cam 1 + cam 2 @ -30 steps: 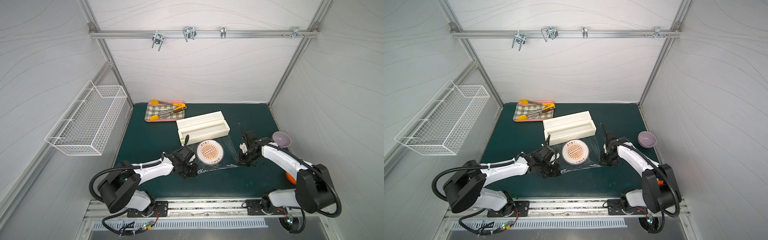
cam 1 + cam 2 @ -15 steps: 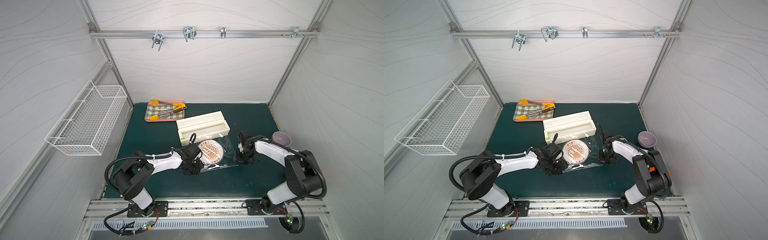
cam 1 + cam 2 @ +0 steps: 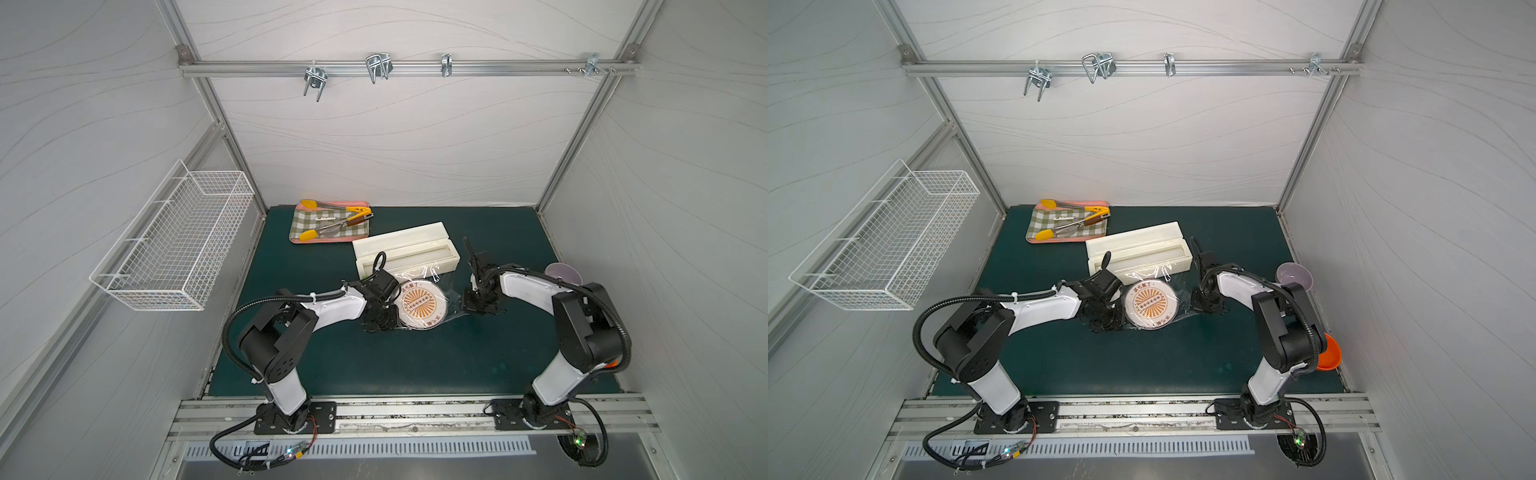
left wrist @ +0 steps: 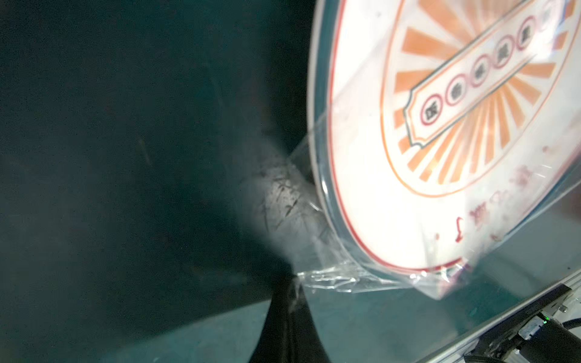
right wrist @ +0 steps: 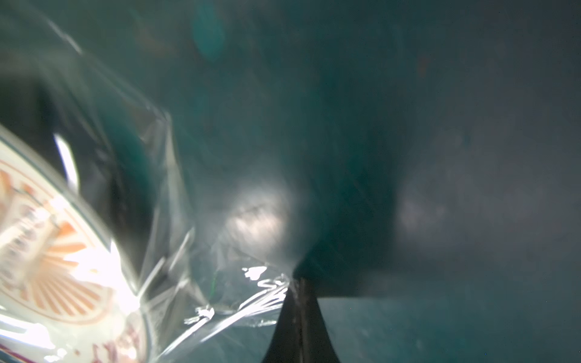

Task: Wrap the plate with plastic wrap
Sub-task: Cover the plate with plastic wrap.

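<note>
My left gripper carries the film's edge outward next, toward the cream dispenser box, and releases it beside the plate's rim (image 3: 1126, 304) (image 4: 318, 151), since film already covers the plate.
The plate (image 3: 419, 304) (image 3: 1150, 305) lies flat on the green mat in front of the cream dispenser box (image 3: 405, 249). Plastic wrap (image 4: 330, 276) (image 5: 245, 301) lies over it, crinkled past its rim on both sides. My left gripper (image 3: 380, 324) (image 3: 1104, 322) sits low at the plate's left rim, shut on the film's edge (image 4: 294, 283). My right gripper (image 3: 478, 305) (image 3: 1204, 305) stands a short way off the plate's right rim, shut on the opposite edge of the film (image 5: 297, 283).
A green-checked tray (image 3: 330, 226) with tongs sits at the back left. A pale purple bowl (image 3: 563, 272) stands behind the right arm and an orange bowl (image 3: 1329, 353) by its base. A wire basket (image 3: 178, 245) hangs on the left wall.
Both grippers have drawn inward toward the plate with the film edges, the right one leftward, the left one rightward. Both arms' elbows have swung inward. The plate has stayed put.
</note>
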Action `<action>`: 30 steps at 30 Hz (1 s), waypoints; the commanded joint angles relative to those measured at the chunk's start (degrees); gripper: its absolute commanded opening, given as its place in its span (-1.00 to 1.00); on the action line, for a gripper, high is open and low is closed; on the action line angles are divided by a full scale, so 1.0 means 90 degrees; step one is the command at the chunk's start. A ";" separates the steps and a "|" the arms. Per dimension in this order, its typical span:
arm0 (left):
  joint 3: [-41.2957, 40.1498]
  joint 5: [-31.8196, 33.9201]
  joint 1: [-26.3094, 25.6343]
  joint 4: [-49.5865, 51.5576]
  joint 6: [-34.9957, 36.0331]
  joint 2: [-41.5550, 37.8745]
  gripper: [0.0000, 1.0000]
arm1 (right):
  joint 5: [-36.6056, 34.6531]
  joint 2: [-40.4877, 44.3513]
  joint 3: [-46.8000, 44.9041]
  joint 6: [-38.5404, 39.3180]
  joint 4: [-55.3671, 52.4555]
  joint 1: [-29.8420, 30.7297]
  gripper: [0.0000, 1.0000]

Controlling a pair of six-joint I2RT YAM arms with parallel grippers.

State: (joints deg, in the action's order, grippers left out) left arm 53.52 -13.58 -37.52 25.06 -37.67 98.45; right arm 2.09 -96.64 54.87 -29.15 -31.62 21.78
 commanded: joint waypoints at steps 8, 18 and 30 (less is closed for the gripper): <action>0.0200 0.1680 0.0745 0.0059 0.0424 0.0684 -1.00 | -0.0473 -0.0698 0.0065 -0.0335 0.1705 0.0021 -1.00; 0.0804 0.1716 0.0742 -0.0148 0.0217 0.1052 -1.00 | -0.0578 -0.0843 -0.0381 -0.0695 0.3119 0.0282 -1.00; 0.0589 0.0733 0.1246 -0.0640 0.0004 0.0730 -0.52 | -0.0672 -0.1018 -0.0367 -0.0875 0.3077 0.0334 -1.00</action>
State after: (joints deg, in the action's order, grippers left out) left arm 61.34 -6.11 -28.12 19.40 -36.64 104.73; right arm -1.54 -101.78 52.23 -35.97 -1.52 24.80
